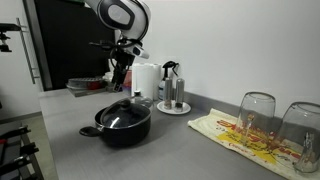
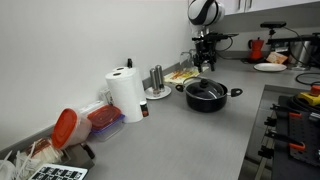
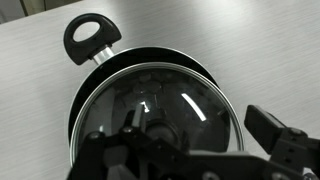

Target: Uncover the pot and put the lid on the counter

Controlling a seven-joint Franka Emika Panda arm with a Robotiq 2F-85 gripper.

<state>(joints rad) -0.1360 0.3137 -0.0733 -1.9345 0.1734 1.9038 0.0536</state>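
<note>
The black knob is below my open gripper, at the middle of the glass lid. My gripper should go down until its fingers are on either side of the knob.
The wide black pot stands on the grey counter with the glass lid on it; both exterior views show it, and the lid sits askew on the pot. My gripper hangs open a little above the lid, not touching it, and shows as well in an exterior view. In the wrist view the lid fills the lower frame, with the pot's side handle at the top left. My open fingers straddle the dark knob, which is partly hidden.
A paper towel roll and canisters on a round white tray stand behind the pot. Upturned glasses sit on a patterned cloth. A red-lidded container and a black equipment stand border the counter.
</note>
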